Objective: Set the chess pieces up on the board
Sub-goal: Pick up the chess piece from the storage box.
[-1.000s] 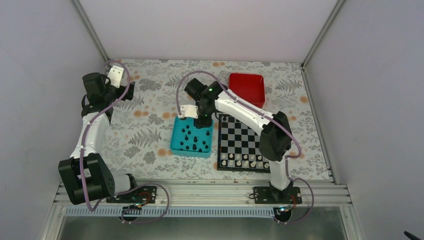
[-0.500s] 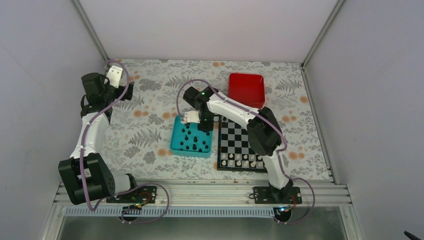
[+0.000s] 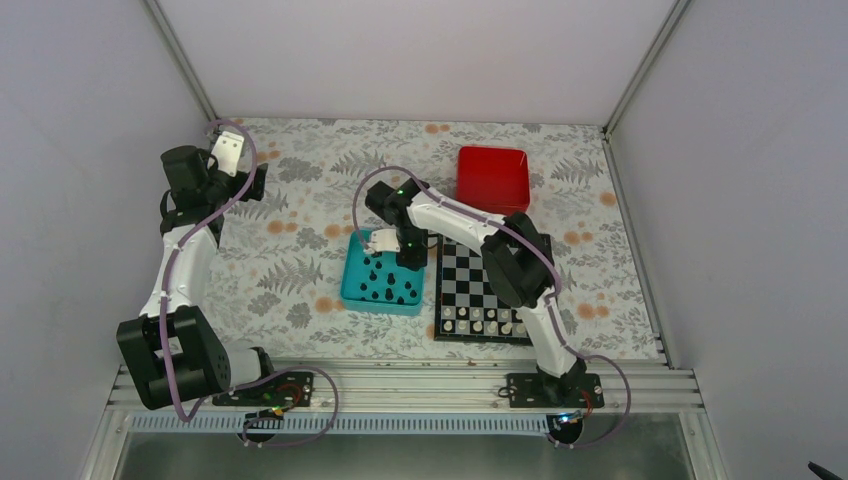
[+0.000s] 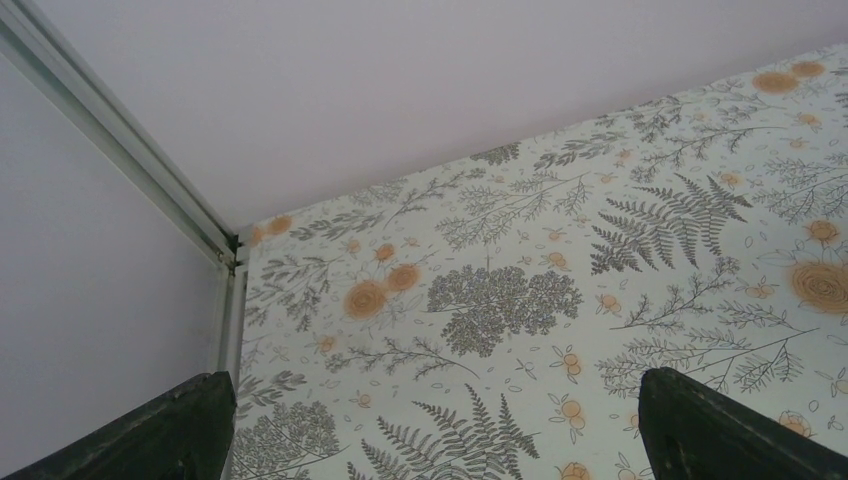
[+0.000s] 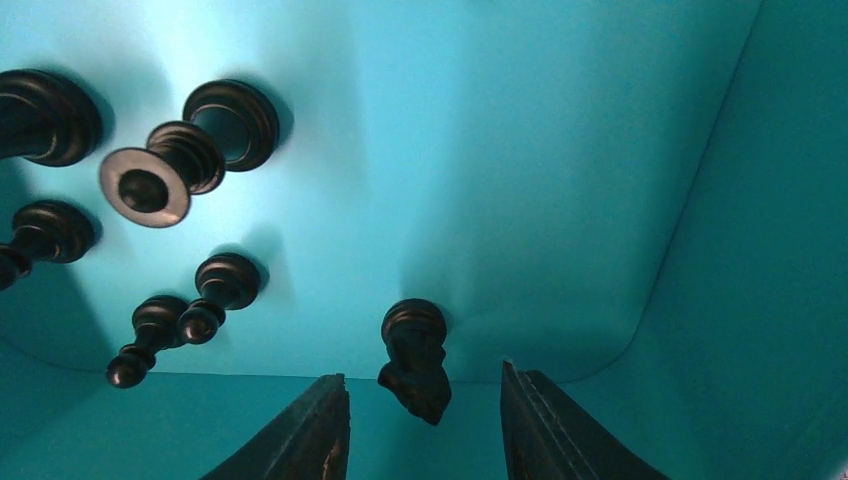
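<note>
The knight stands between the open fingers, so next my right gripper will lower further into the teal tray and close on the black knight's upper body (image 5: 417, 378).
Several small black chess pieces (image 3: 383, 282) stand in the teal tray (image 3: 349, 285) left of the checkered board (image 3: 480, 270). My right gripper (image 3: 404, 252) hangs low over the tray's far right corner. In the right wrist view it (image 5: 424, 408) is open, its fingers (image 5: 300, 430) on either side of a black knight (image 5: 414, 358), not touching it. More black pieces (image 5: 190, 150) stand to the left. Pale pieces (image 3: 480, 322) line the board's near rows. My left gripper (image 3: 232, 150) is open and empty at the far left, also open in its wrist view (image 4: 430, 440).
A red tray (image 3: 494, 178) sits beyond the board at the back. The table has a fern-patterned cloth (image 4: 520, 300). White walls and metal frame posts (image 4: 130, 150) enclose the table on three sides.
My right gripper has moved down, toward the front and slightly right, lowering into the teal tray's far right corner. The left arm has not moved.
</note>
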Controlling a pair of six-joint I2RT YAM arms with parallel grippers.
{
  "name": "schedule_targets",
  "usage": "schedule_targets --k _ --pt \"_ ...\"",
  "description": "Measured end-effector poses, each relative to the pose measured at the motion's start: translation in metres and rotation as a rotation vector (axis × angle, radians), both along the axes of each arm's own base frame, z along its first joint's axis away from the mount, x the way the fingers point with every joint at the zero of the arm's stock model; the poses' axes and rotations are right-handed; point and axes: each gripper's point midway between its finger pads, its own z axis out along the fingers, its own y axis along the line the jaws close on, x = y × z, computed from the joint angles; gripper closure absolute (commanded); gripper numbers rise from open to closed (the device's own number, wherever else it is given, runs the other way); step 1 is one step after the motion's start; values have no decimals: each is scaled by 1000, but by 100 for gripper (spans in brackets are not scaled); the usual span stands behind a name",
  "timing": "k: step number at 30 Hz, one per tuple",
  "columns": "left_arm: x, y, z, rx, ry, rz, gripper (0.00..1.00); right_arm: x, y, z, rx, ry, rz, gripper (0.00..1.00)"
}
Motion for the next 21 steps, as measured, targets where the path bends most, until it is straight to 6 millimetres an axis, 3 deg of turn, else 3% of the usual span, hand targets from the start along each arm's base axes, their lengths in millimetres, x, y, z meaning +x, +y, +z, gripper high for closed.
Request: schedule_targets --k 12,21 --pt "0 0 0 -4 -1 -6 0 0 -4 -10 -31 9 5 67" --pt "0 0 0 -7 -2 -9 0 -1 -4 -18 -45 23 13 89"
